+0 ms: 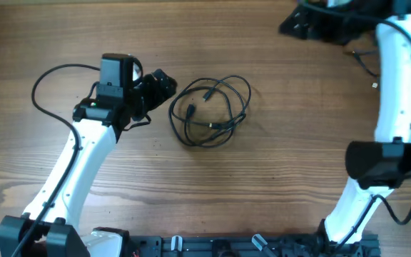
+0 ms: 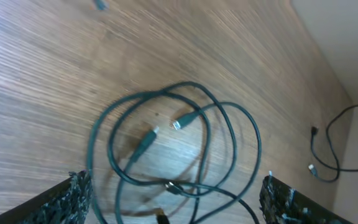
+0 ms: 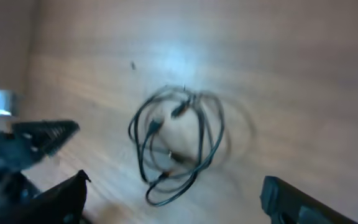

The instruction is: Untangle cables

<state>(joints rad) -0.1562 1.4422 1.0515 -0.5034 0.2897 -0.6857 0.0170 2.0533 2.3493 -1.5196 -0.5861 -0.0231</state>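
The cable's outer loops cross at the edge of the cable heap nearest this arm, so my right gripper first needs to move back down toward the heap to get onto that edge.
The cables [image 1: 209, 111] are thin black cords bunched in overlapping loops with small plug ends, lying mid-table. My left gripper [image 1: 161, 87] is just left of the bunch. In the left wrist view its fingers are spread wide [image 2: 176, 208], open and empty, with the cable loops [image 2: 179, 143] between and beyond them. My right gripper [image 1: 312, 21] is at the top edge, right of centre, well away from the bunch. In the blurred right wrist view it is open and empty [image 3: 169, 205], and the cables [image 3: 179, 140] lie ahead of it.
The table is bare brown wood [image 1: 298, 164]. Another thin black cord [image 1: 366, 63] lies by the right arm at the far right; it also shows in the left wrist view [image 2: 331, 146]. The left arm's thick wire [image 1: 45, 82] loops at the left.
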